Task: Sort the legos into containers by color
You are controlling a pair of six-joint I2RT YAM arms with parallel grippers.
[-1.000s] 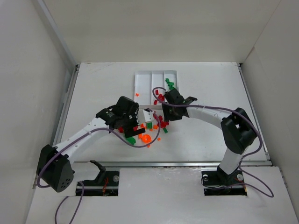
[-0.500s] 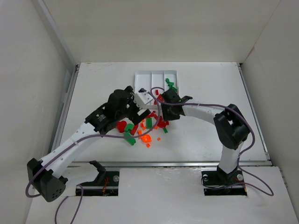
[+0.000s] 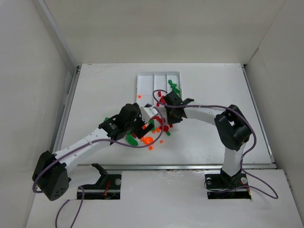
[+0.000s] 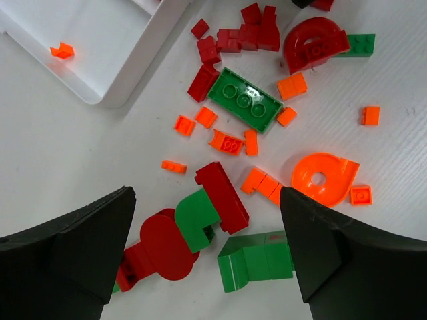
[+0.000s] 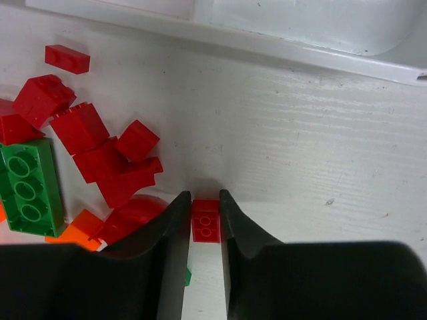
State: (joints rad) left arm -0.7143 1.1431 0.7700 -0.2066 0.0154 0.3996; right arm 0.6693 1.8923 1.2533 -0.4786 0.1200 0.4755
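Observation:
My right gripper lifts next and carries the small red brick outward over the tray's middle container [image 3: 160, 89] [image 5: 155, 5] to release it there, since red legos already lie inside.
Loose red, green and orange legos [image 3: 154, 130] lie scattered in front of the white tray [image 3: 137, 85] with its three containers. A few green legos [image 3: 173, 87] lie in the right container and one orange lego [image 4: 63, 50] in the left one. My left gripper [image 4: 207, 200] hangs open over the pile, its fingers straddling a curved green piece [image 4: 193, 217], a red brick [image 4: 223, 197] and a green block [image 4: 257, 257], touching none. My right gripper [image 5: 205, 200] is down at the table near the tray wall [image 5: 300, 43], shut on a small red brick [image 5: 205, 220].
A big orange round piece [image 4: 323, 177] and a green three-stud plate [image 4: 243, 100] lie in the pile. A cluster of red bricks [image 5: 100, 143] sits left of my right fingers. White walls enclose the table [image 3: 95, 95] on the left, back and right.
My left arm has pulled back from the tray's near edge to above the pile, jaws still wide. My right gripper has closed its fingers onto the small red brick.

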